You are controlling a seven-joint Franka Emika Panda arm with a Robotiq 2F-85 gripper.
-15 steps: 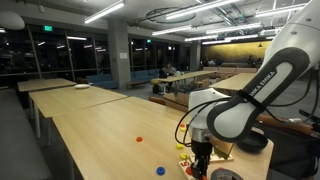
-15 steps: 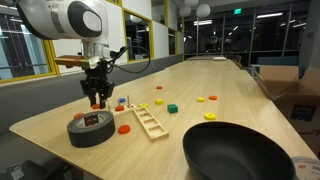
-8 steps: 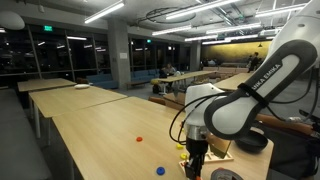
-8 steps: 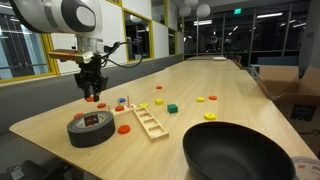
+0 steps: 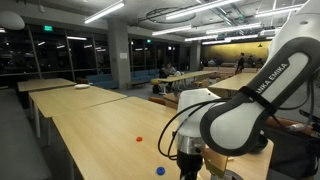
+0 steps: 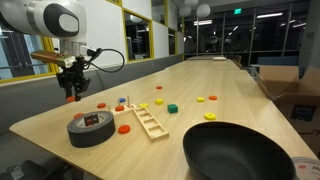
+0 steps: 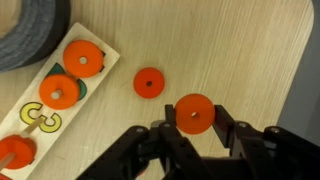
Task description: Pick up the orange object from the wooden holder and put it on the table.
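Next, my gripper moves down toward the pale table, shifting toward the bottom of the wrist view.
My gripper (image 7: 194,125) is shut on a flat orange disc (image 7: 194,113) with a centre hole and holds it above the pale table (image 7: 240,50). The wooden holder (image 7: 104,52) lies to the left of the gripper in the wrist view. It carries two orange discs (image 7: 83,60), a yellow printed marking (image 7: 40,119) and another orange piece at its lower end. A loose orange disc (image 7: 149,82) lies on the table between the holder and the gripper. In an exterior view the gripper (image 6: 72,95) hangs above the table's near corner, left of the tape roll. In one exterior view the fingers' grip is out of frame.
A grey tape roll (image 6: 90,128) sits beside the holder. A ladder-like wooden strip (image 6: 150,122) and a large black bowl (image 6: 240,150) lie nearer the camera. Small coloured pieces (image 6: 172,107) are scattered on the table. Blue pieces (image 5: 139,139) lie on the table. The table's edge is close to the gripper.
My gripper has lifted away from the holder and moved sideways toward the table's near corner, past the tape roll, with the orange disc in it.
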